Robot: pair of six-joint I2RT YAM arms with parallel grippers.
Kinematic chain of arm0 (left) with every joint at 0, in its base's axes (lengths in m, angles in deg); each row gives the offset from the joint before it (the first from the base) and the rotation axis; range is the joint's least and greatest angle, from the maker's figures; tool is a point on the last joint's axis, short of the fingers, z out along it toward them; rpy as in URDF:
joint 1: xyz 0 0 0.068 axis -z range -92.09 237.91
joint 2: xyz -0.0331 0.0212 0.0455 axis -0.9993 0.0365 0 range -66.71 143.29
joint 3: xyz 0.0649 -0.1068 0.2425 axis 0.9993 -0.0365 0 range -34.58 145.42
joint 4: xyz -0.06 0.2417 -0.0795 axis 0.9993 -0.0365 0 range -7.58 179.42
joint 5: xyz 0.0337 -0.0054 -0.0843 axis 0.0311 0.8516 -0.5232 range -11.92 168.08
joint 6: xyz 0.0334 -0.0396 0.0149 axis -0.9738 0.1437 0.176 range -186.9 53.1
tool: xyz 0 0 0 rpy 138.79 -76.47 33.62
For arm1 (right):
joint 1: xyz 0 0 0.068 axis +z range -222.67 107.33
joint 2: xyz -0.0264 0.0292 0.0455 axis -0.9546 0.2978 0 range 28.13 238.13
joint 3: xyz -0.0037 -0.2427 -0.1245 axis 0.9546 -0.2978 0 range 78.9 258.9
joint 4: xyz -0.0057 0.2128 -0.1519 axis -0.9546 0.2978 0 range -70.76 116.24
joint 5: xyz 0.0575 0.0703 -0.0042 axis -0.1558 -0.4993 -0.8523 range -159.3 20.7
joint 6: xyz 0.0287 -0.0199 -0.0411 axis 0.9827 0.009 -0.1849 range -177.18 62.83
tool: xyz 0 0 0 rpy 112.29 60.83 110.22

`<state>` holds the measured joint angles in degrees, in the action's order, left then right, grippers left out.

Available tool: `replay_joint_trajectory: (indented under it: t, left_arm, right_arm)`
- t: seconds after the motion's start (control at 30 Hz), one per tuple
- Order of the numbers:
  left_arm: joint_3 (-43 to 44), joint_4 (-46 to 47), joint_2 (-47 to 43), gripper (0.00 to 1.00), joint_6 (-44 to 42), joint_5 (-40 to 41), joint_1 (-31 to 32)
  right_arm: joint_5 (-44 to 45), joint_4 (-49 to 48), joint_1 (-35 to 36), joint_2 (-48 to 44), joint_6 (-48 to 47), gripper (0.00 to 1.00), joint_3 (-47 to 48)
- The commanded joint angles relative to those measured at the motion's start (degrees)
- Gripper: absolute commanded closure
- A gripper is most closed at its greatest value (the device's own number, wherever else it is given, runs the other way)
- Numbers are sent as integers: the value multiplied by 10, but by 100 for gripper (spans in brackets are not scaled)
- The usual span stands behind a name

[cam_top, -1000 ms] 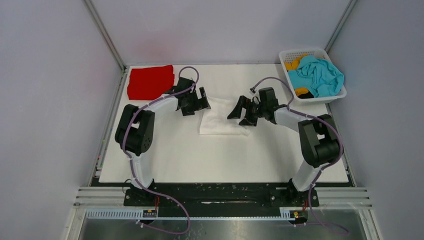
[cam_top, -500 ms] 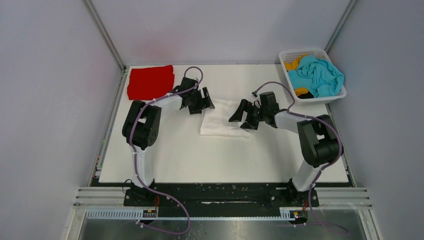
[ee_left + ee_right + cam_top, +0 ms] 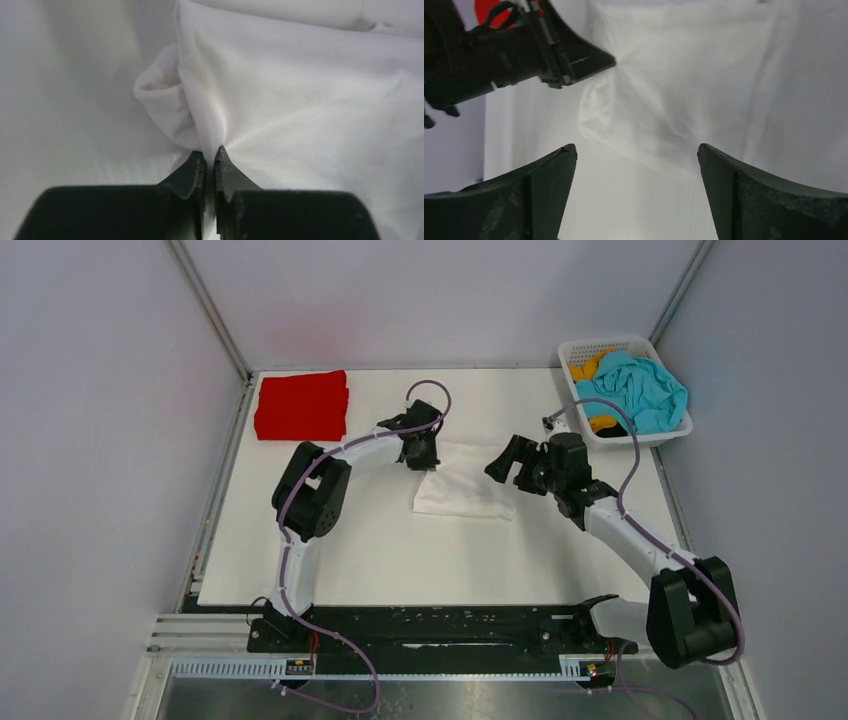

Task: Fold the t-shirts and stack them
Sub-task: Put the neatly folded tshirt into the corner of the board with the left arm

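Note:
My left gripper takes the white t-shirt (image 3: 463, 492) up, outward and left in the top view next. It then releases it on top of the red t-shirt, since both lie folded.
A folded white t-shirt (image 3: 463, 492) lies mid-table. My left gripper (image 3: 425, 456) is at its far left corner, shut on a pinched ridge of the white cloth (image 3: 310, 100), which rises between the closed tips (image 3: 210, 152). Over the shirt's right edge my right gripper (image 3: 508, 465) hovers open, with nothing between its fingers (image 3: 636, 150); its view looks across the white t-shirt (image 3: 684, 75) to the left gripper (image 3: 584, 62). The red t-shirt (image 3: 301, 404) lies folded at the far left corner. Teal (image 3: 632, 390) and orange-yellow (image 3: 588, 367) t-shirts are bunched in the basket.
The white lattice basket (image 3: 600, 344) stands at the far right corner of the table. Grey walls and metal frame posts close the table in on the left, back and right. Purple cables loop above both wrists.
My left gripper moved right to the white t-shirt's corner and shut on the cloth. The right arm swung out to the right, its gripper still open. The shirt shifted slightly right.

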<state>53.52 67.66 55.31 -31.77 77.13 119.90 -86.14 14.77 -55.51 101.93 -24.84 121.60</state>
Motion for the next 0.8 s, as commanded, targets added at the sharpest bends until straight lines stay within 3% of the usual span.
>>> replay_joint_trajectory:
  t: [0.0,0.13,0.33,0.77]
  left_arm:
    - [47,-83,3,100,-48,180,0]
    - [79,-106,-16,100,-101,299,-7]
    - [134,-104,-20,100,-222,451,-38]
    - [173,31,-38,100,-499,498,-124]
  right_arm:
    - [182,24,-5,-82,-14,0,-44]
    - [284,60,-17,-132,-19,1,-72]
    - [309,51,-17,-188,-36,1,-102]
    - [305,15,-17,-190,-41,0,-106]
